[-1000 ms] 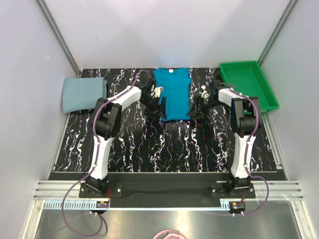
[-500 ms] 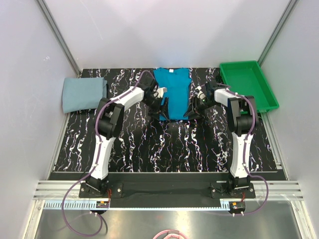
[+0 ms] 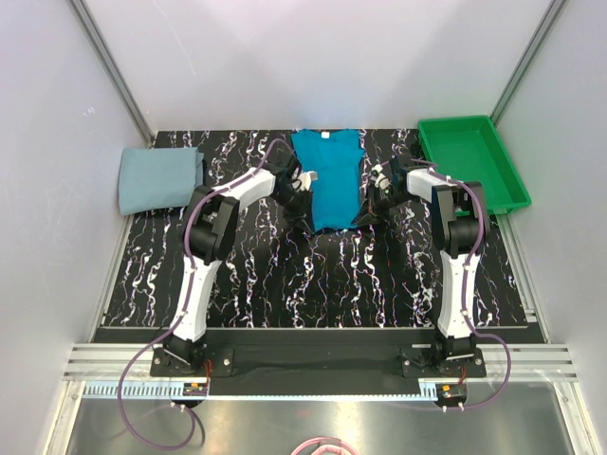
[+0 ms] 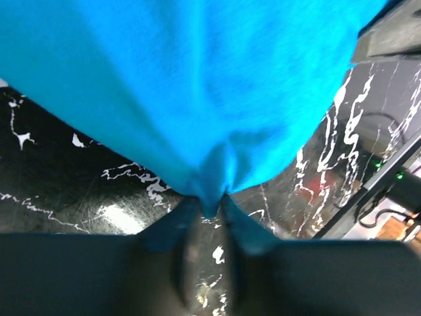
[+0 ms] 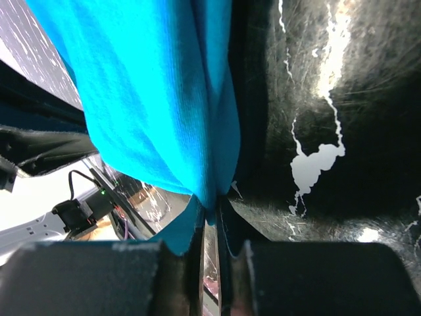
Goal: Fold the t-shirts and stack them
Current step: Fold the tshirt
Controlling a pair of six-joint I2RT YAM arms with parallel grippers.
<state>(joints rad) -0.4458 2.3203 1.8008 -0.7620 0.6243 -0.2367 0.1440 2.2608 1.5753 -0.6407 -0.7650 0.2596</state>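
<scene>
The t-shirt's teal shoulder nearest the tray is outward of the robot's right gripper, so the right gripper will lift the t-shirt's hem next, carry it outward over the flat t-shirt and release it there.
A bright teal-blue t-shirt (image 3: 329, 178) lies flat at the back middle of the table, collar away from the arms. My left gripper (image 3: 305, 212) is at its lower left corner, and in the left wrist view the gripper (image 4: 209, 203) is shut on a pinch of the teal cloth (image 4: 197, 79). My right gripper (image 3: 364, 217) is at the lower right corner. In the right wrist view that gripper (image 5: 212, 212) is shut on the hem of the teal cloth (image 5: 145, 99). A pale grey-blue t-shirt (image 3: 159, 178) lies folded at the far left.
A green plastic tray (image 3: 493, 190) stands at the back right, close to the right arm. The tabletop (image 3: 313, 275) is black with white marbling. Grey walls close in the sides and back.
Both grippers moved inward onto the teal shirt's lower corners and closed on the cloth. The hem has drawn in slightly at each corner.
</scene>
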